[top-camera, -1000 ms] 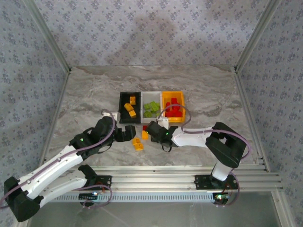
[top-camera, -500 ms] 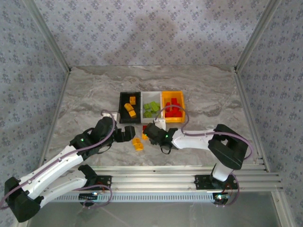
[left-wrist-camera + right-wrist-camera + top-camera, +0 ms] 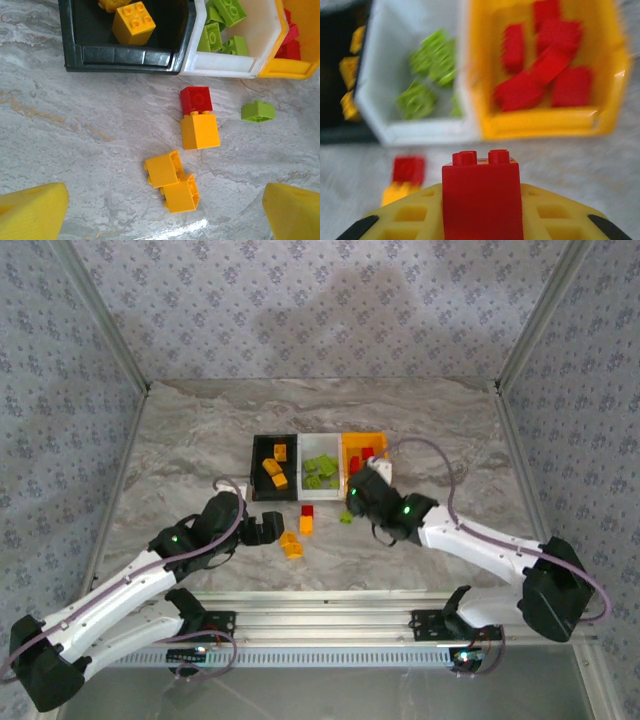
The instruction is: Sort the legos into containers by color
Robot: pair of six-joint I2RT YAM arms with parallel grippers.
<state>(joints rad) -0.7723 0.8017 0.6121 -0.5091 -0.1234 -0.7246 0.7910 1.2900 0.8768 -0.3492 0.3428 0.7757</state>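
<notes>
The red lego goes outward over the pile in the orange-yellow bin (image 3: 365, 437) next and my right gripper releases it there. That bin, outward of my right gripper, holds matching red legos.
The containers stand in a row: a black bin (image 3: 275, 497) with orange-yellow legos, a white bin (image 3: 318, 444) with green ones, an orange-yellow bin (image 3: 365, 437) with red ones. My right gripper (image 3: 353, 490) hovers just in front of the orange-yellow bin (image 3: 545, 125), shut on a red lego (image 3: 482, 200). Loose on the table lie a red lego (image 3: 196, 99), an orange-yellow one (image 3: 199, 131) touching it, two more orange-yellow ones (image 3: 162, 169) side by side, and a green lego (image 3: 258, 111). My left gripper (image 3: 161, 220) hangs open over the pair, holding nothing.
The marble table has metal frame rails (image 3: 525, 465) along its sides and front. Patterned walls close it in. Both arms reach in from the near edge, and the loose bricks lie between the two grippers.
My right gripper shut on a red lego near the loose pile, then lifted it and swung right and back toward the orange-yellow bin. This uncovered the green lego. The left arm barely moved.
</notes>
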